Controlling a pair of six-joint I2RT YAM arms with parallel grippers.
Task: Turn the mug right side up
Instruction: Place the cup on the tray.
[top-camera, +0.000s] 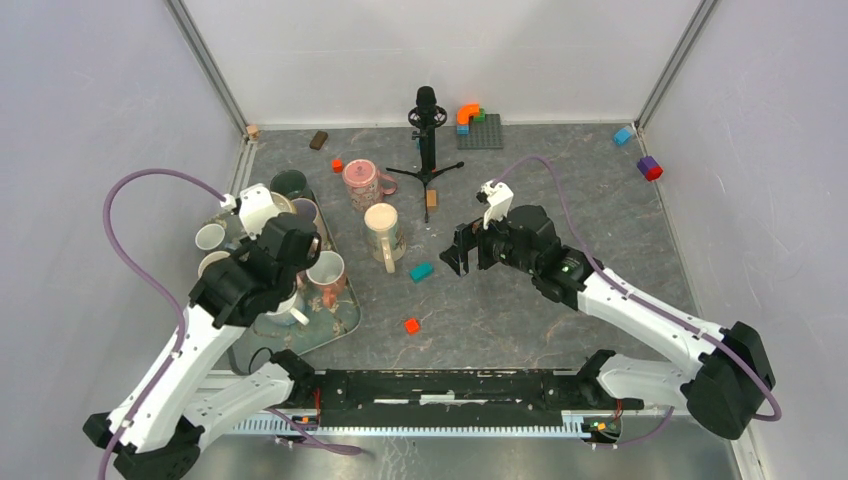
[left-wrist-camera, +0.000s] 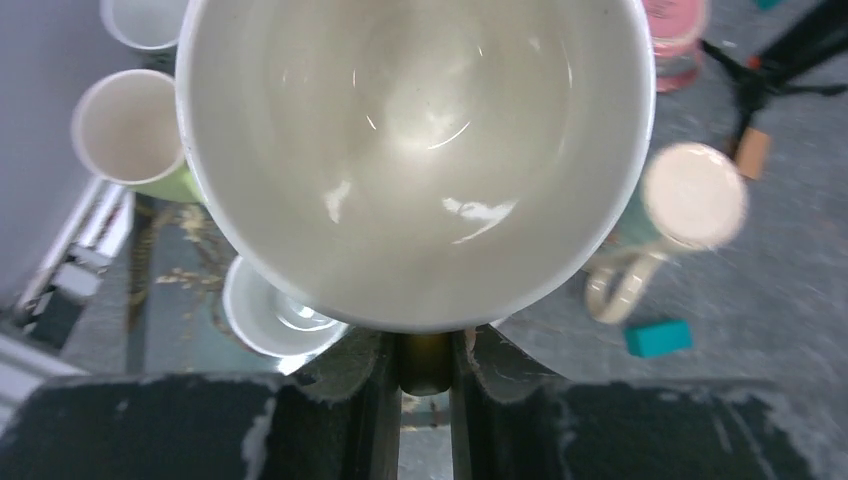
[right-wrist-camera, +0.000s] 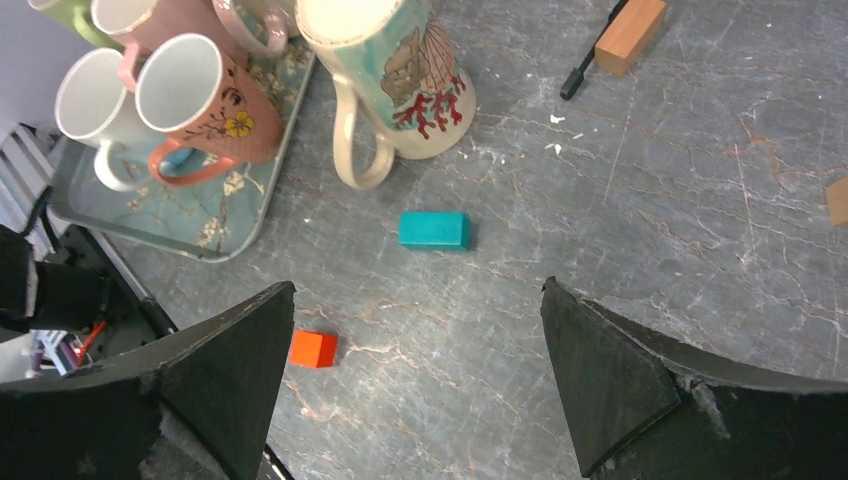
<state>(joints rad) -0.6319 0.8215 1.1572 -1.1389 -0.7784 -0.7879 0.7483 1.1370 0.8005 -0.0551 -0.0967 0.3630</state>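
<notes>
I should next move my left gripper down and back with a turn to the bare tray (left-wrist-camera: 180, 295) beside the white mug and let go, since that spot is empty.
A tall cream mug with a shell and coral print (top-camera: 384, 232) stands upside down on the table, base up, handle toward me; it also shows in the right wrist view (right-wrist-camera: 400, 70) and the left wrist view (left-wrist-camera: 690, 200). My left gripper (left-wrist-camera: 425, 350) is shut on the dark handle of another mug (left-wrist-camera: 420, 150), whose white inside fills its view; in the top view this gripper (top-camera: 295, 228) is over the tray with that mug (top-camera: 305, 211) mostly hidden. My right gripper (right-wrist-camera: 415, 370) is open and empty above bare table, right of the shell mug (top-camera: 462, 252).
A patterned tray (top-camera: 335, 325) at the left holds several upright mugs. A pink mug (top-camera: 363, 184) stands behind the shell mug. A microphone stand (top-camera: 427, 130), a teal block (top-camera: 421, 271), an orange block (top-camera: 411, 325) and a grey baseplate (top-camera: 480, 131) lie around.
</notes>
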